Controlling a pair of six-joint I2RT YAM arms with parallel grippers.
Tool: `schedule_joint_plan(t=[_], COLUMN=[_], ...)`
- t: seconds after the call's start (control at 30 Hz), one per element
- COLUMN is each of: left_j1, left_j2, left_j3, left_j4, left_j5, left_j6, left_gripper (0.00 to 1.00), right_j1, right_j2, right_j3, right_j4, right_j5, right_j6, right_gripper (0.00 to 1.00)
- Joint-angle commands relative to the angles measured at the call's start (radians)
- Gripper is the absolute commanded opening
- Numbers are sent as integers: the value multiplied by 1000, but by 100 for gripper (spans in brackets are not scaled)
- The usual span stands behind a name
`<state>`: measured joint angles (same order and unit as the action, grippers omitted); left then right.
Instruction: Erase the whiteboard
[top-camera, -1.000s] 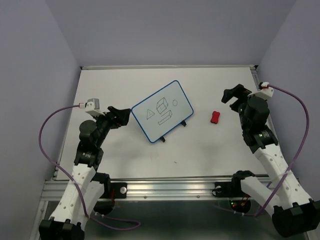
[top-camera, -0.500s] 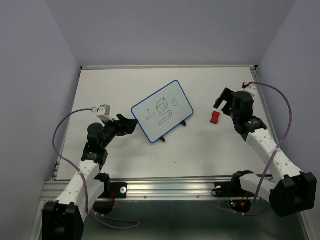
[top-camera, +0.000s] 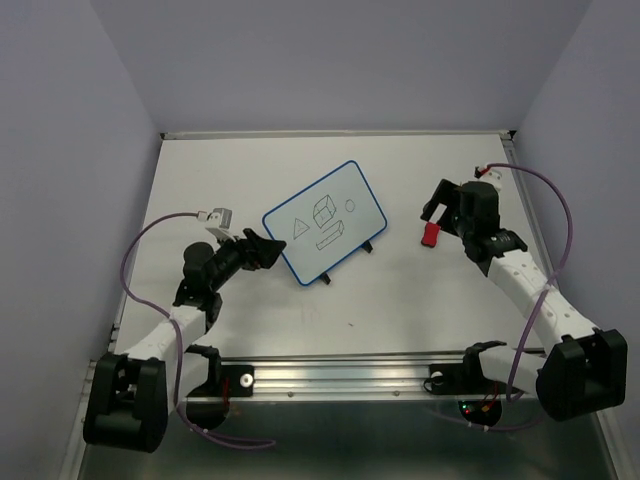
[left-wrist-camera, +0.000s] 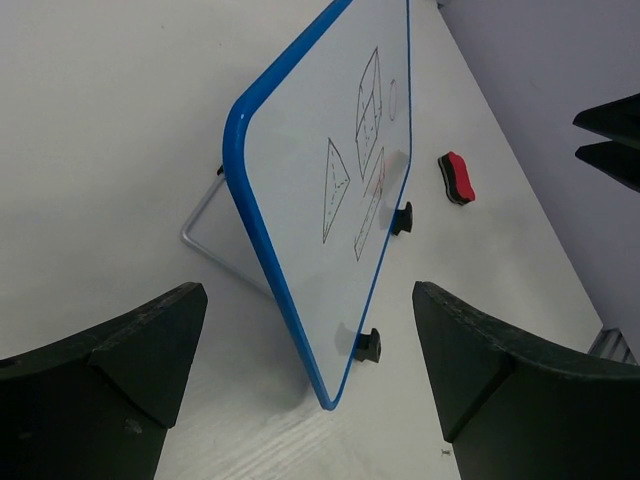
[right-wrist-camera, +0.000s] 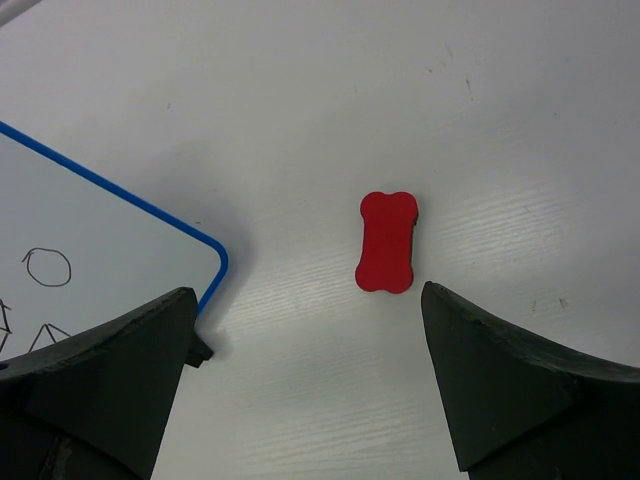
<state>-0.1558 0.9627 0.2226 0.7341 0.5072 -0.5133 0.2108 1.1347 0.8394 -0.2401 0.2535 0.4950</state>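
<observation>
I will move my right gripper down and to the right in its wrist view next, onto the eraser, because the red eraser's middle (top-camera: 430, 235) (right-wrist-camera: 387, 242) is off the middle of the gap between the fingers.
The whiteboard (top-camera: 325, 222) is a small blue-rimmed board with black shapes drawn on it, propped at a tilt on black feet mid-table. My left gripper (top-camera: 262, 250) is open just left of the board's near-left corner. In the left wrist view that corner of the whiteboard (left-wrist-camera: 340, 150) lies between the spread fingers of the left gripper (left-wrist-camera: 308, 300), touching neither. A red bone-shaped eraser (top-camera: 431, 235) lies right of the board. My right gripper (top-camera: 436, 212) hovers open over it. In the right wrist view the eraser (right-wrist-camera: 387, 242) lies just beyond the empty gap of the right gripper (right-wrist-camera: 305, 290).
A wire stand (left-wrist-camera: 205, 225) props the board from behind. Purple-grey walls close in the table on three sides. A metal rail (top-camera: 330, 372) runs along the near edge between the arm bases. Purple cables loop beside both arms.
The left arm has moved down and right, to the board's near-left corner. The right arm has swung left and down over the eraser. Both grippers stayed open.
</observation>
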Motion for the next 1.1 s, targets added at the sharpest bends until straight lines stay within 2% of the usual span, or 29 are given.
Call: schedule_joint_plan(t=[0.0, 0.13, 0.2, 0.33, 0.53, 0.57, 0.8, 0.9, 0.93, 1.07], left_j1=[-4, -2, -2, -2, 4, 9, 29, 30, 30, 30], left_j2=[108, 192, 237, 287, 376, 398, 478, 496, 502, 510], left_j3=[55, 76, 70, 70, 101, 98, 73, 72, 72, 55], left_j4=[155, 218, 324, 419, 461, 509, 702, 726, 731, 764], left_j5=[14, 10, 39, 57, 69, 85, 175, 189, 192, 194], left_j6=[-7, 1, -10, -8, 22, 12, -51, -53, -51, -60], left_gripper=[96, 93, 91, 86, 69, 67, 57, 47, 41, 39], right_j1=[-5, -5, -5, -5, -5, -5, -5, -5, -5, -5], right_j2=[13, 20, 22, 22, 23, 25, 37, 42, 51, 68], right_j3=[59, 81, 82, 83, 79, 79, 79, 67, 64, 41], right_j4=[10, 12, 12, 13, 13, 13, 19, 24, 22, 22], right_j5=[-54, -72, -82, -80, -77, -82, -88, -76, -68, -17], right_j6=[8, -1, -1, -12, -15, -15, -21, -21, -15, 0], right_gripper=[100, 100, 100, 100, 100, 100, 100, 100, 100, 100])
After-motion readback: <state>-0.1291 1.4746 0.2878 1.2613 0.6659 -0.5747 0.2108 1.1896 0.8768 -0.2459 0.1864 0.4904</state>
